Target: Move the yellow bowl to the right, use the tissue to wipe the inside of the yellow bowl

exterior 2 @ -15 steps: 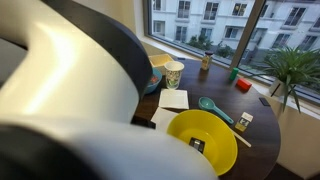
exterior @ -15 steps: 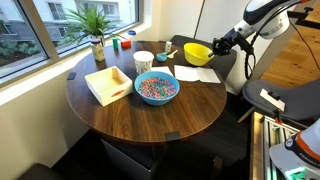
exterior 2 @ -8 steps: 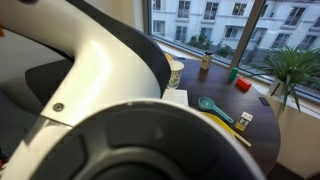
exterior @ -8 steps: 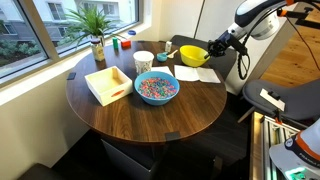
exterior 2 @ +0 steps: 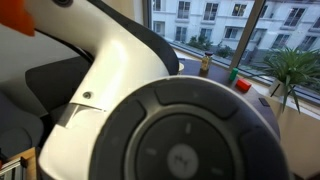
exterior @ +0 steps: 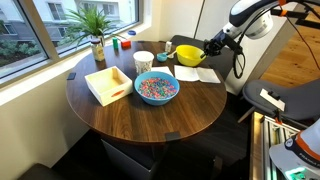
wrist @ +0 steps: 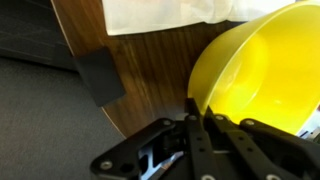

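Observation:
My gripper moves the held rim of the yellow bowl toward the white tissue (exterior: 190,73) (wrist: 160,15) next, away from the table edge, and releases it, since the bowl sits near that edge.
The yellow bowl (exterior: 188,54) sits at the far edge of the round wooden table (exterior: 130,120), beside the white tissue (exterior: 190,73). My gripper (exterior: 208,49) is at the bowl's rim on the side away from the cup. In the wrist view the fingers (wrist: 205,118) are pinched together on the rim of the yellow bowl (wrist: 262,68). The tissue (wrist: 160,15) lies flat just beyond it. In an exterior view the arm (exterior 2: 150,110) hides both the bowl and the tissue.
A blue bowl of multicoloured pieces (exterior: 156,88), a white cup (exterior: 143,62) and a pale wooden tray (exterior: 108,84) stand mid-table. A potted plant (exterior: 96,30) and small red and green items sit by the window. A black pad (wrist: 98,75) marks the table edge.
The arm has swung in over the table edge and the yellow bowl has shifted toward the cup, beside the tissue. The arm now blocks much of one exterior view.

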Motion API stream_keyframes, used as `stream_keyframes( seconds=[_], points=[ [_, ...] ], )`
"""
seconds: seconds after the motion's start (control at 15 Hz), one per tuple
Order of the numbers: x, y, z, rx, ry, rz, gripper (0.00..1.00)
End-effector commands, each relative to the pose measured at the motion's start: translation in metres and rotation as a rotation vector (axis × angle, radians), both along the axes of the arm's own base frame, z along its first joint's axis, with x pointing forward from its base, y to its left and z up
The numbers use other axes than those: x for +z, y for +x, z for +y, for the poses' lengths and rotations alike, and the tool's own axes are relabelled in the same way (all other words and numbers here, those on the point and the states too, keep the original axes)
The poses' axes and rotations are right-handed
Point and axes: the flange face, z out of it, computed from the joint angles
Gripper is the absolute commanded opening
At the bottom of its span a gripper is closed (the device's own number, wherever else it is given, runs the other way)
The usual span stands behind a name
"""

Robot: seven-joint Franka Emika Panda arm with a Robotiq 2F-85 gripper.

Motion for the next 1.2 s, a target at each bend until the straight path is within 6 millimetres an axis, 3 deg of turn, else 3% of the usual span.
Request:
stream_keyframes(
  seconds=[0.0,0.53,1.13],
  points=[
    [-0.011,0.007,0.010,0.044,0.045,0.051,0.01],
    [-0.014,0.017,0.046,0.185,0.038,0.211,0.01],
    [-0.015,0.011,0.081,0.243,0.037,0.254,0.01]
  ],
)
